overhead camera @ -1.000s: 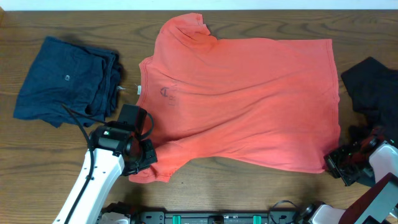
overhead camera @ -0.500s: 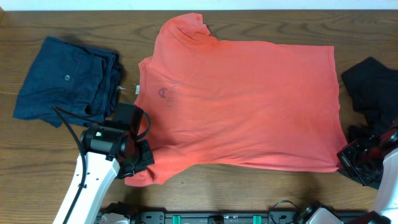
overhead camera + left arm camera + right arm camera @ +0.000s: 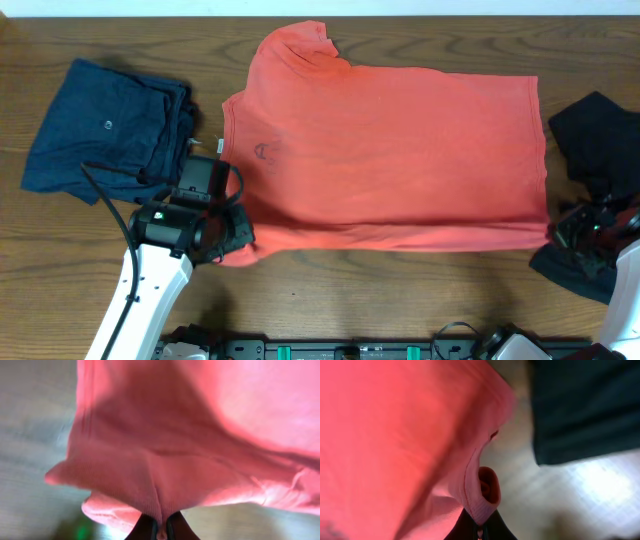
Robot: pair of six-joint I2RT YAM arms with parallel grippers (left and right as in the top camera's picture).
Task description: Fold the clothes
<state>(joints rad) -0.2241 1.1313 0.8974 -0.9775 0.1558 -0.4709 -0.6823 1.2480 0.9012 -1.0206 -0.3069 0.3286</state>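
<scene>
I will next move my left gripper outward and let go of the pinched sleeve just short of the dark print by the collar [image 3: 265, 151], because that folds the near side of the shirt inward.
The coral-red T-shirt [image 3: 390, 150] lies spread across the middle of the table, collar to the left. My left gripper [image 3: 232, 240] is shut on its near left sleeve and holds that fabric pinched in the left wrist view [image 3: 160, 485]. My right gripper [image 3: 562, 235] is shut on the near right hem corner, which shows bunched in the right wrist view [image 3: 480, 495]. The near edge is stretched straight between them. A folded navy-blue garment [image 3: 105, 125] lies at the left. A black garment [image 3: 600, 135] lies at the right and shows dark in the right wrist view [image 3: 585, 405].
Bare wooden table [image 3: 400, 300] runs along the front edge below the shirt. My left arm [image 3: 150, 290] reaches in from the front left, with a black cable looping towards the navy garment. A black rail [image 3: 330, 350] lines the front edge.
Both grippers have moved away from the front edge with the shirt's near edge. The right one also went right, pulling the hem straight and taut.
</scene>
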